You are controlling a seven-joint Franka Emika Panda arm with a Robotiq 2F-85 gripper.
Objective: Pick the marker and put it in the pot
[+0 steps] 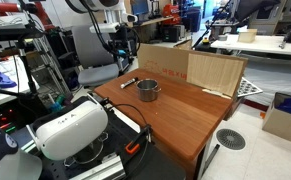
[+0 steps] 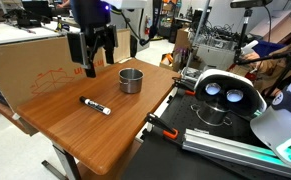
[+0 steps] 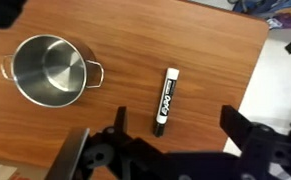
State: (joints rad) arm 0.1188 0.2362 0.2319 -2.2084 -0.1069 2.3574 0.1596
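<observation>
The gripper should move down with its fingers open onto the marker's dark end (image 2: 86,101) (image 3: 161,122) below it, because the marker's narrow body fits between the open fingers.
The marker (image 3: 164,100) is a short white pen with a black cap and black lettering, lying flat on the wooden table; it also shows in both exterior views (image 1: 129,82) (image 2: 95,105). The pot (image 3: 49,68) is a small shiny metal pot standing empty beside it, seen in both exterior views (image 1: 148,91) (image 2: 131,79). My gripper (image 2: 91,66) hangs above the table, over the marker and pot, touching neither. In the wrist view the gripper (image 3: 157,140) is open and empty, its fingers spread wide just below the marker.
A cardboard box (image 1: 163,59) and a wooden board (image 1: 216,72) stand at the table's back edge. A white headset (image 2: 225,92) sits off the table beside a clamp (image 2: 161,127). The table edge (image 3: 255,60) runs close to the marker.
</observation>
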